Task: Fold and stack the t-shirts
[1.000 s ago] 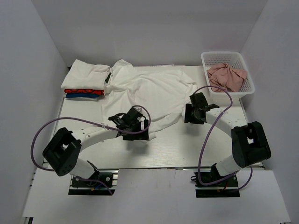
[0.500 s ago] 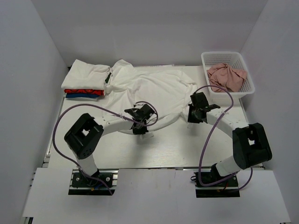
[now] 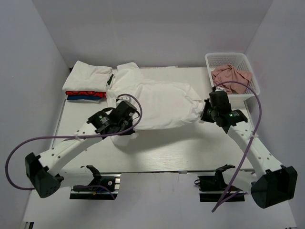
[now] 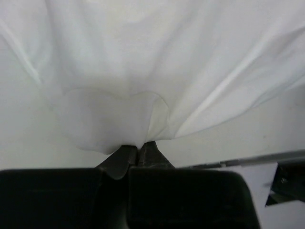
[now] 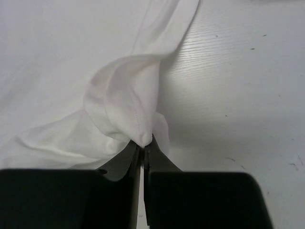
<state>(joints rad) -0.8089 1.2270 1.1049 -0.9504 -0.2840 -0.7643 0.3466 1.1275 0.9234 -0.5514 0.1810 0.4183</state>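
Observation:
The end of the shirt's hem is lifted and bunched, so my right gripper will pull it back, down and to the right in the top view, over bare table (image 3: 208, 133).
A large white t-shirt (image 3: 159, 100) lies across the middle of the table, its near hem lifted and doubled back. My left gripper (image 3: 125, 114) is shut on the hem at the shirt's left side, and the white cloth (image 4: 143, 90) fans out from its pinched tips (image 4: 137, 149). My right gripper (image 3: 206, 113) is shut on the right end of the hem, a bunched fold (image 5: 126, 102) rising from its tips (image 5: 143, 143). At the back left stands a stack of folded t-shirts (image 3: 88, 82): white on top, red and blue beneath.
A white plastic basket (image 3: 224, 58) at the back right holds a crumpled pink garment (image 3: 231, 78). Bare table (image 3: 181, 148) stretches between the shirt and the arm bases. White walls close in the table on three sides.
Both grippers closed on the shirt's near hem and moved up and apart, spreading the hem between them. Both arms have stretched out.

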